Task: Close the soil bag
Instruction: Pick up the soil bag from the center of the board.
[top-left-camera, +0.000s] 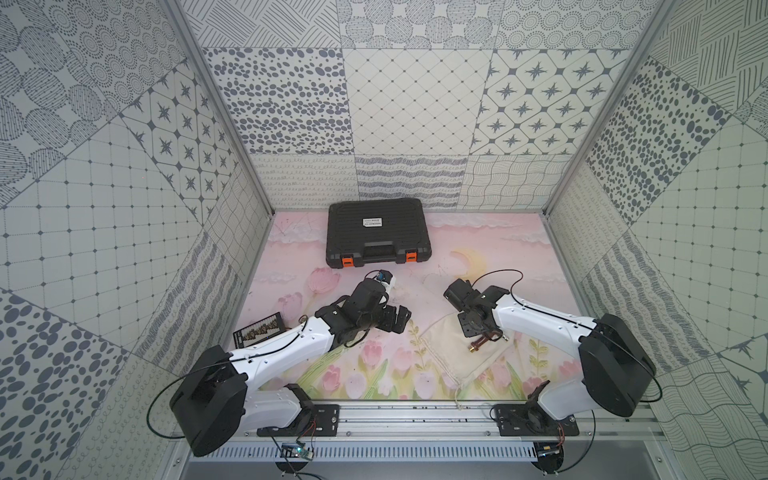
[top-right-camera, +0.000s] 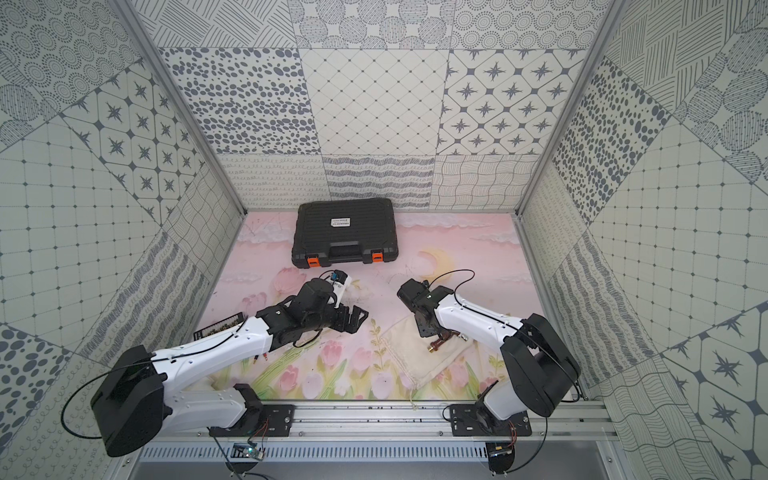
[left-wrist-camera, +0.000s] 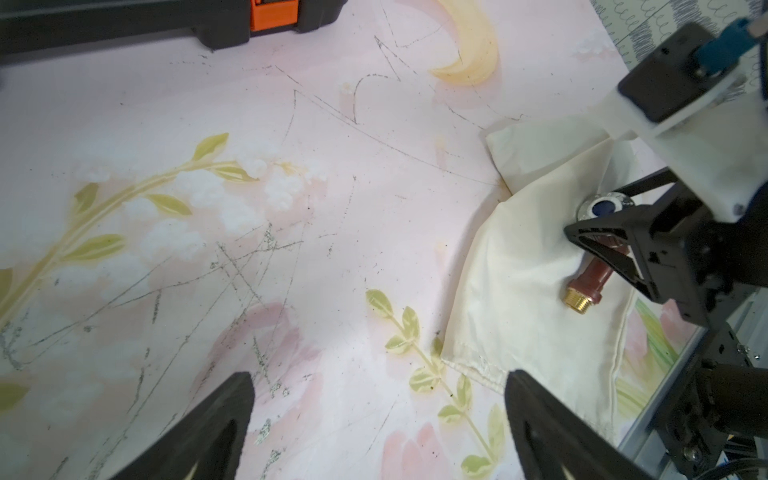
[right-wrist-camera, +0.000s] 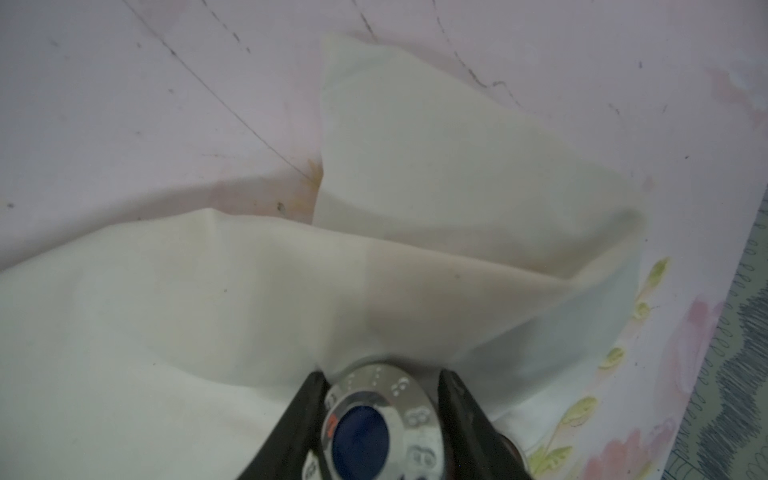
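Observation:
The valve (top-left-camera: 482, 341) needs to go onto the bare mat (top-left-camera: 448, 251) beside the black case next. My right gripper needs to move up and outward, clear of the bag's cloth, then down there, and let go.
The soil bag (top-left-camera: 453, 357) (top-right-camera: 409, 351) is a cream cloth pouch lying slack on the pink floral mat, right of centre. One thin cord (top-left-camera: 458, 395) trails from it to the mat's front edge. A valve (top-left-camera: 482, 341) (left-wrist-camera: 590, 282) rests on the cloth; it has a chrome dial, a red-brown body and a brass thread. My right gripper (top-left-camera: 478, 334) (right-wrist-camera: 381, 374) is shut on the dial (right-wrist-camera: 374, 419), one finger against each side. My left gripper (top-left-camera: 399, 318) (left-wrist-camera: 378, 382) hangs wide open and empty over bare mat. It is just left of the bag's hemmed edge (left-wrist-camera: 478, 365).
A closed black case with orange latches (top-left-camera: 376, 230) (top-right-camera: 345, 232) lies at the back. A dark card (top-left-camera: 259, 330) sits by the left arm. The metal rail (top-left-camera: 415, 419) runs along the front edge. Patterned walls enclose three sides.

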